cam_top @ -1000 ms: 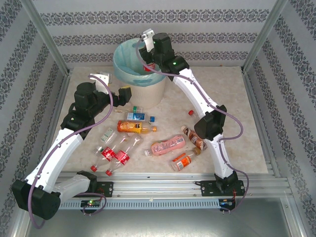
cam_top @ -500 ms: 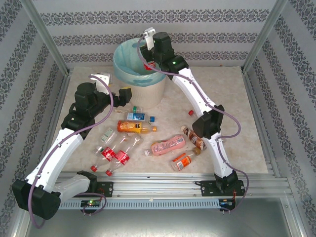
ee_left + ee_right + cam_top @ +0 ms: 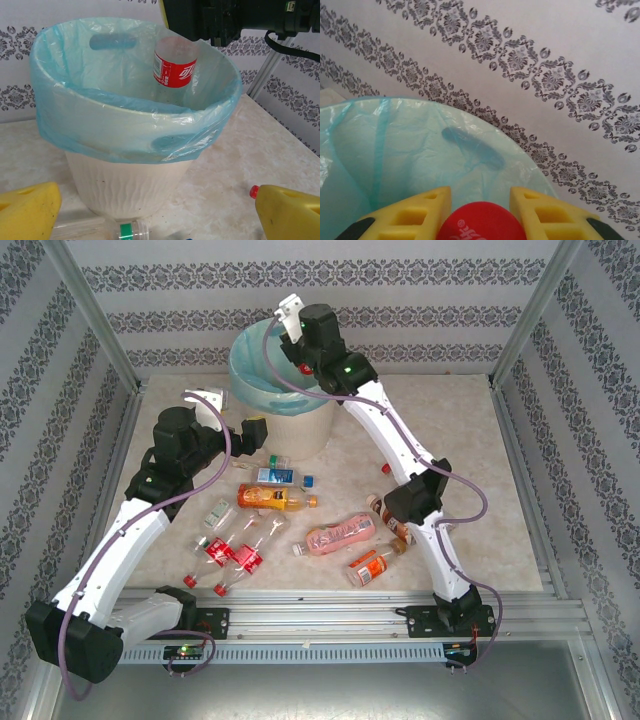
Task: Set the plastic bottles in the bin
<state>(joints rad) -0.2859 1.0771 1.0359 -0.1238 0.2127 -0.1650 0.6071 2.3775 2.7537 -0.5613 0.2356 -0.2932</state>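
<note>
My right gripper lowers the clear bottle, already upright inside the bin's rim, into the opening of the lined bin next, then releases it there.
The bin is a cream-white basket lined with a light blue bag, standing at the back of the table. My right gripper hangs over its opening, shut on a clear bottle with a red label, which is upright inside the rim. In the right wrist view the gripper clamps that red bottle above the liner. My left gripper is open and empty, just left of the bin. Several plastic bottles lie on the table: orange, pink, brown.
More bottles lie near the front: red-labelled clear ones, a small orange one, a blue-labelled one. A green-labelled clear bottle lies at the bin's foot. Caps, blue and red, sit on bottles nearby. Metal frame posts edge the table.
My right gripper has shifted slightly left and back over the bin, still holding the red-labelled bottle. The left arm has barely moved.
</note>
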